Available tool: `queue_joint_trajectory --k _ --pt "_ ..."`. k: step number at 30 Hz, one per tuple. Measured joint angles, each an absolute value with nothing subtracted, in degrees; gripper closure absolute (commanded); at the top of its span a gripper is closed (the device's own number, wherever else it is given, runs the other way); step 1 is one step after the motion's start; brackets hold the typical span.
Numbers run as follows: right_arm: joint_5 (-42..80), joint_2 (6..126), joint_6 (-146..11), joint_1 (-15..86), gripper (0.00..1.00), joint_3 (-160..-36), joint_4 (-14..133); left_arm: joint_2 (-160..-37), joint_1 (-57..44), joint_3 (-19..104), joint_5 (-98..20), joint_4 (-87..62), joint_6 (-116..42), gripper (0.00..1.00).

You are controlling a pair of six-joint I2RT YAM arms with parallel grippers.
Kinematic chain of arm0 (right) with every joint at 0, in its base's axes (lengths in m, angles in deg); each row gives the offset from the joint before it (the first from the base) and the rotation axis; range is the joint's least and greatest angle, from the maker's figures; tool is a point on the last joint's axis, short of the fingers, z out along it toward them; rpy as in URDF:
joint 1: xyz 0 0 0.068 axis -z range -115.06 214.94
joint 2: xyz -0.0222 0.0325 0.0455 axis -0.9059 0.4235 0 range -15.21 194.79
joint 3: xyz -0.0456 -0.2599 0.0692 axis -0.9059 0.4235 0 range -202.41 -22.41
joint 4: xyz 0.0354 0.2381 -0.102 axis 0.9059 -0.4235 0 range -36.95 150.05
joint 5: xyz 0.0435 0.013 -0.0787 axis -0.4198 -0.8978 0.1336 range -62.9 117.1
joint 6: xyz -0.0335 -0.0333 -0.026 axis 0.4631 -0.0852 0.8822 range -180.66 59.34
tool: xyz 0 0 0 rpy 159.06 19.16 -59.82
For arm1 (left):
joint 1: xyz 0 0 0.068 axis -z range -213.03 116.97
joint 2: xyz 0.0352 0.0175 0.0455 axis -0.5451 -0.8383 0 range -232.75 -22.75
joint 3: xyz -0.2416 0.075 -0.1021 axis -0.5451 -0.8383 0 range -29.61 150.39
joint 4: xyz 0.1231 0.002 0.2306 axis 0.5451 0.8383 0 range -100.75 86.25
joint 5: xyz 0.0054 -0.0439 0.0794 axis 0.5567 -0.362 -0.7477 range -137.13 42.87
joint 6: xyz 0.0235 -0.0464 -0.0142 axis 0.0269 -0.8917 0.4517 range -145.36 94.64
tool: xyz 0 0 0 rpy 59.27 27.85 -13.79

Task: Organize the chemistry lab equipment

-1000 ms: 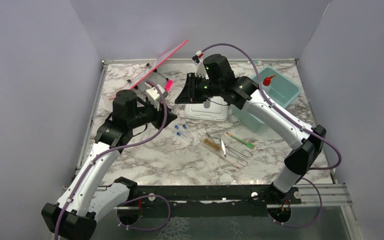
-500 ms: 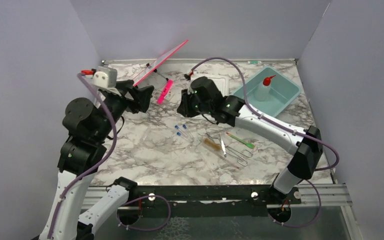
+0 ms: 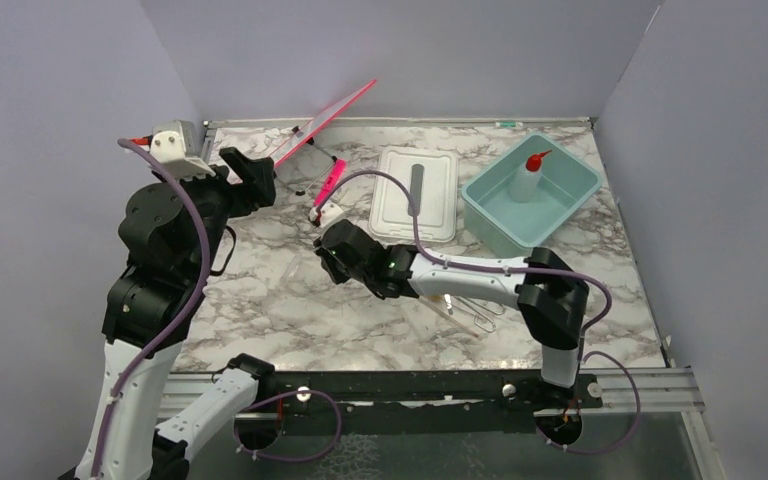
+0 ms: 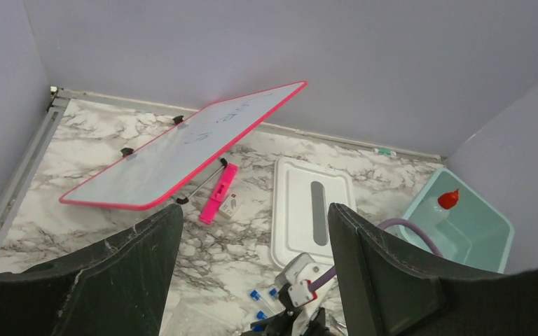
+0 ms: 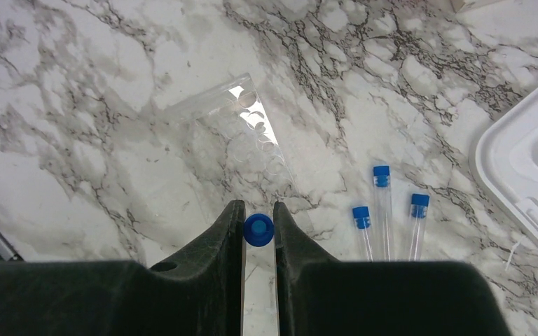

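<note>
The plate's round holes are empty, so next I'll move my right gripper back and down to release the tube at the near end of the clear plate.
My right gripper is shut on a clear blue-capped tube, seen end-on between the pads just above the marble. Three more blue-capped tubes lie side by side to its right. In the top view the right gripper is low at mid-table and its arm hides most of the loose items; only the wire clamp shows. The white squeeze bottle with red nozzle stands in the teal tub. My left gripper is raised at the left, open and empty.
A white lid lies flat behind the right gripper. A pink-framed whiteboard leans at the back, with a pink spirit level below it. A clear plate with round holes lies just ahead of the right fingers.
The right arm swung from the white lid down past the three tubes, its gripper already shut on the fourth. The left arm lifted up and back to the left, off the table.
</note>
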State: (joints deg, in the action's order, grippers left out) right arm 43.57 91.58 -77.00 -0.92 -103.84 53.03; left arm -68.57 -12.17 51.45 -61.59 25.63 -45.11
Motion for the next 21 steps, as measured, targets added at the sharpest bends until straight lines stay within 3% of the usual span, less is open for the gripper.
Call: queue_joint_trajectory --k 21 --pt "40.47 93.04 -68.47 -5.32 0.85 -95.6 64.02 -72.33 -12.17 49.35 -66.14 27.24 -47.01 0.21"
